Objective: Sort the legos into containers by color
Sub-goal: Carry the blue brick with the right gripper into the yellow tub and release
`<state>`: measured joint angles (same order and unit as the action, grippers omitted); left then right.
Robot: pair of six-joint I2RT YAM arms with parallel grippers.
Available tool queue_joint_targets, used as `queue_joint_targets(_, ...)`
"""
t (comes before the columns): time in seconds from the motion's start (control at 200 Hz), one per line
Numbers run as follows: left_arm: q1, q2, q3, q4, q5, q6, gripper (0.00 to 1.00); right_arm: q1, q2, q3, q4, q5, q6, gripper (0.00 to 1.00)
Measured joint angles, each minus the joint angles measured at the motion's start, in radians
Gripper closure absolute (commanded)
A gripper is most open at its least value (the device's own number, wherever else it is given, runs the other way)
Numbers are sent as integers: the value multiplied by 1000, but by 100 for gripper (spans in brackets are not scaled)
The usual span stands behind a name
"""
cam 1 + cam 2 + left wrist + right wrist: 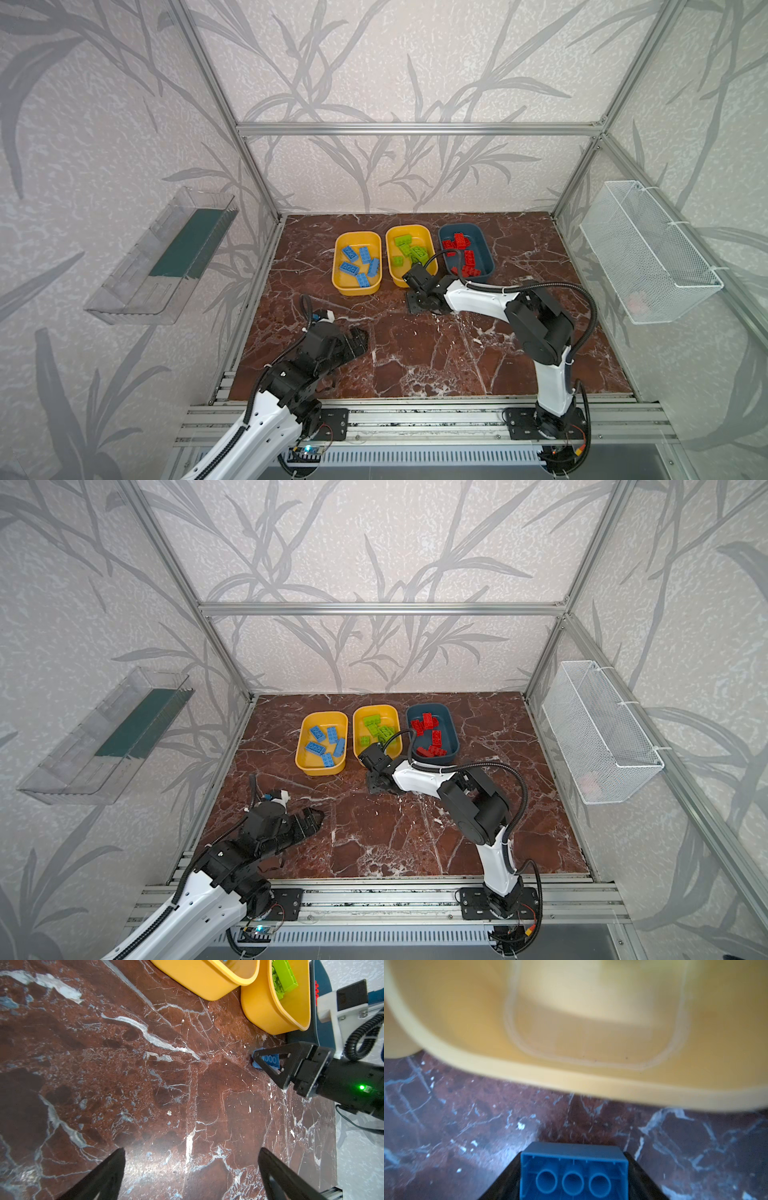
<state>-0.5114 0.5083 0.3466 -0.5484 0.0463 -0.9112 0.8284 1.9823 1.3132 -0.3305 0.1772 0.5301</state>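
I will lift my right gripper from the tabletop, carry it outward over that blue-lego tub [354, 267] and release the lego, because blue legos lie in that one yellow tub.
Three containers stand in a row at the back in both top views. A yellow tub [357, 242] holds several blue legos [365, 254], a second yellow tub [398, 277] holds green legos [405, 241], and a dark teal tub [485, 251] holds red legos [459, 240]. My right gripper [417, 305] is low on the table just in front of the middle tub. It is shut on a blue lego [573, 1180], held hollow side toward the wrist camera. The left wrist view shows that lego [270, 1061] through the finger frame. My left gripper [359, 338] hovers open and empty at the front left.
A clear plastic tray [162, 266] hangs on the left wall and a white mesh basket [648, 253] on the right wall. The brown marble tabletop [436, 361] is fenced by aluminium posts. The right arm's cable loops over the green and teal tubs.
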Motion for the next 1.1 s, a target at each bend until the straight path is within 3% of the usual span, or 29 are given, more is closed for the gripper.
queue_joint_targets(0.19,0,18,0,3,-11,7,1,64,-152,8,-28,-34,-23,56)
queue_joint_targets(0.325,0,21,0,5,-32,18,1,72,-167,88,12,-51,-56,56)
queue_joint_targets(0.715,0,146,40,18,-85,50,1,69,216,533,145,-121,-169,52)
queue_joint_targets(0.785,0,168,60,18,-97,58,1,68,301,632,137,-129,-188,44)
queue_joint_targets(0.86,0,190,83,18,-109,66,1,68,380,737,116,-134,-207,20)
queue_joint_targets(0.915,0,206,100,17,-121,69,1,67,426,806,100,-138,-217,10)
queue_joint_targets(1.015,0,225,121,16,-141,74,1,65,468,887,68,-145,-233,1)
queue_joint_targets(1.1,0,230,126,12,-158,81,1,63,471,917,52,-145,-244,1)
